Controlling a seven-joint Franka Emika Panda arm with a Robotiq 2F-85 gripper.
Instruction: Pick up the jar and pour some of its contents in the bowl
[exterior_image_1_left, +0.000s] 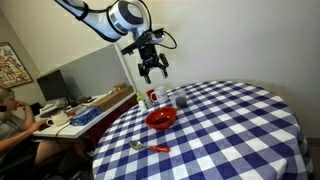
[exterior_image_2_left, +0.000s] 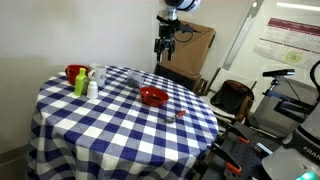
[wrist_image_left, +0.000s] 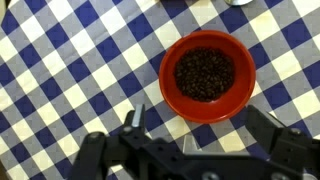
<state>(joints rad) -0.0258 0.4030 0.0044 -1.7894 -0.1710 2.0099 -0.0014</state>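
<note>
My gripper moves a long way down and outward past the red bowl to the small translucent jar (exterior_image_1_left: 181, 101) next, as it is far below my fingers.
The red bowl (wrist_image_left: 207, 75) holds dark grains and sits on the blue-and-white checked table; it shows in both exterior views (exterior_image_1_left: 161, 118) (exterior_image_2_left: 153, 96). My gripper (wrist_image_left: 200, 128) is open and empty, high above the bowl, as both exterior views show (exterior_image_1_left: 153, 70) (exterior_image_2_left: 165, 46). The small translucent jar (exterior_image_1_left: 181, 100) stands upright behind the bowl near the table's far edge, apart from the gripper. It shows partly between the fingers at the bottom of the wrist view.
A white-and-red container (exterior_image_1_left: 153, 97) stands beside the jar. An orange-handled spoon (exterior_image_1_left: 150, 147) (exterior_image_2_left: 178, 115) lies near the table's edge. A red mug (exterior_image_2_left: 75, 72), a green bottle (exterior_image_2_left: 80, 84) and a white bottle (exterior_image_2_left: 92, 88) cluster at one side. A person sits at a desk (exterior_image_1_left: 60, 115).
</note>
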